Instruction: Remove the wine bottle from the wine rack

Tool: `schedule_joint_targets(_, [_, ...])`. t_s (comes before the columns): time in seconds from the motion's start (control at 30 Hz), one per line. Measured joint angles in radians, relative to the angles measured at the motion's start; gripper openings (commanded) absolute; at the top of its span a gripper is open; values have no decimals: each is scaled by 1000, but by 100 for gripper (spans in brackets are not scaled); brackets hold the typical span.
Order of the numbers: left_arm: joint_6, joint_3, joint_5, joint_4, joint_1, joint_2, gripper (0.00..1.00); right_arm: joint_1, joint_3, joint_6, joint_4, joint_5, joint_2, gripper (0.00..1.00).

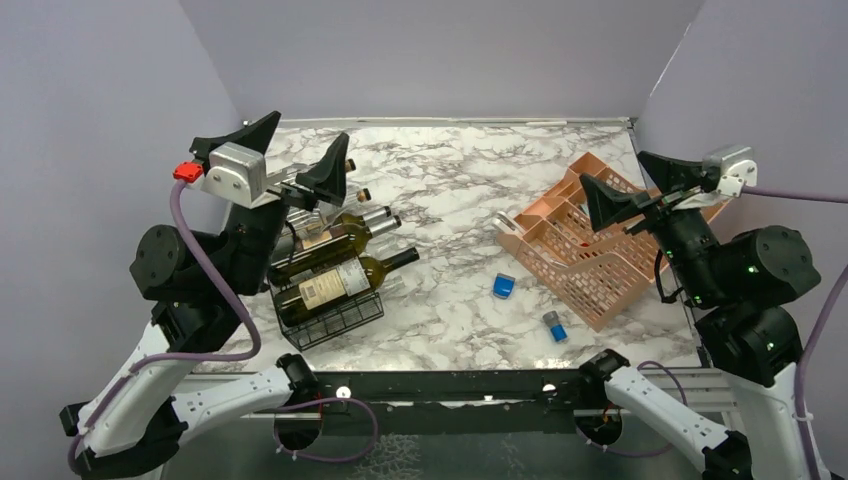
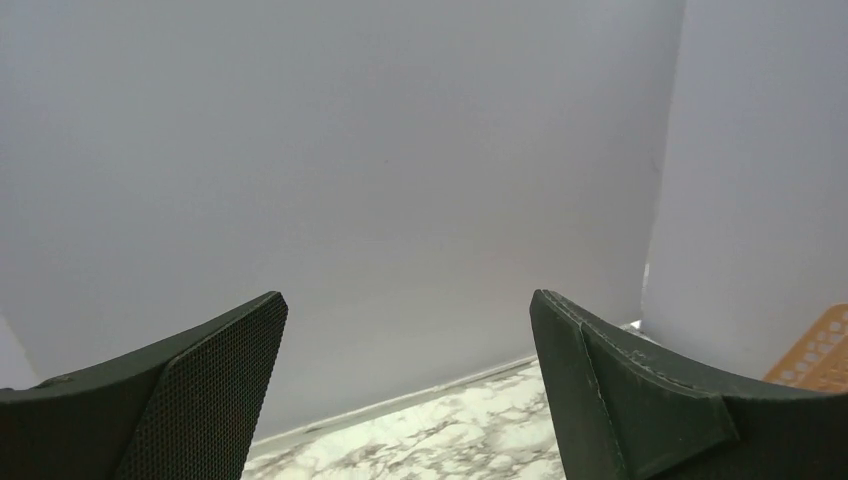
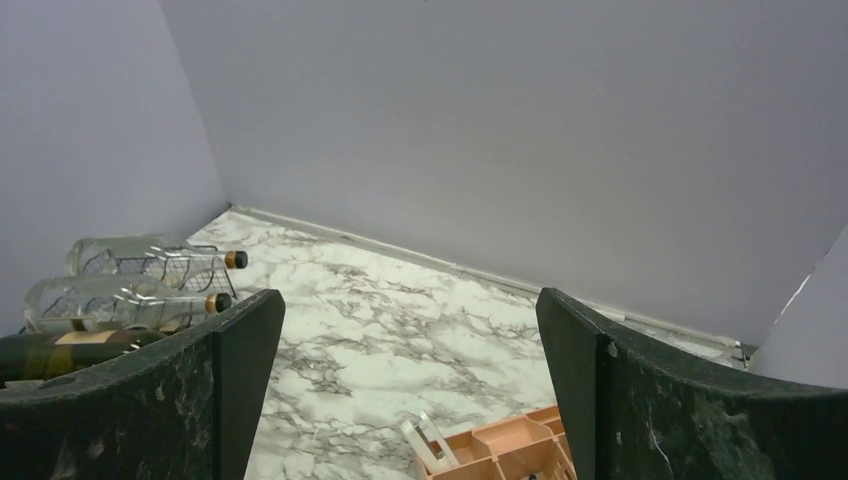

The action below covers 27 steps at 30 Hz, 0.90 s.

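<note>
The front bottle's neck [image 1: 402, 259] sticks out past the rack, so my left gripper should tilt down and to its right in the top view onto it next.
The black wire wine rack [image 1: 333, 320] stands at the table's left and holds several bottles on their sides. A dark green bottle with a cream label [image 1: 345, 280] lies in front, its neck pointing right. A second green bottle [image 1: 335, 238] lies behind it, and two clear bottles with gold caps [image 1: 352, 192] lie further back. The right wrist view shows the clear bottles [image 3: 140, 256] at its left edge. My left gripper [image 1: 303, 148] is open and empty, raised above the rack's back end. My right gripper [image 1: 628, 180] is open and empty, raised over the right side.
An orange-pink plastic mesh organizer [image 1: 575, 245] stands upright on the right side, below my right gripper, and it also shows in the right wrist view [image 3: 500, 445]. Two small blue objects [image 1: 504, 287] [image 1: 555, 326] lie on the marble top. Purple walls enclose three sides.
</note>
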Motion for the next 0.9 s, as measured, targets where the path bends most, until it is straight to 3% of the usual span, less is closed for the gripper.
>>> schedule_joint_targets(0.2, [-82, -6, 57, -37, 154, 16, 99, -25, -63, 19, 36, 1, 31, 100])
schedule_joint_targets(0.37, [-175, -14, 133, -100, 345, 47, 99, -49, -98, 73, 59, 17, 84, 100])
schedule_joint_targets(0.6, [-322, -34, 316, -194, 547, 110, 99, -78, -125, 164, 63, 23, 162, 100])
schedule_joint_targets(0.77, [-420, -55, 477, -253, 619, 186, 99, -92, -125, 230, 53, 13, 220, 100])
schedule_joint_targets(0.9, [-473, -85, 579, -318, 612, 256, 99, -98, -125, 254, 38, -35, 257, 100])
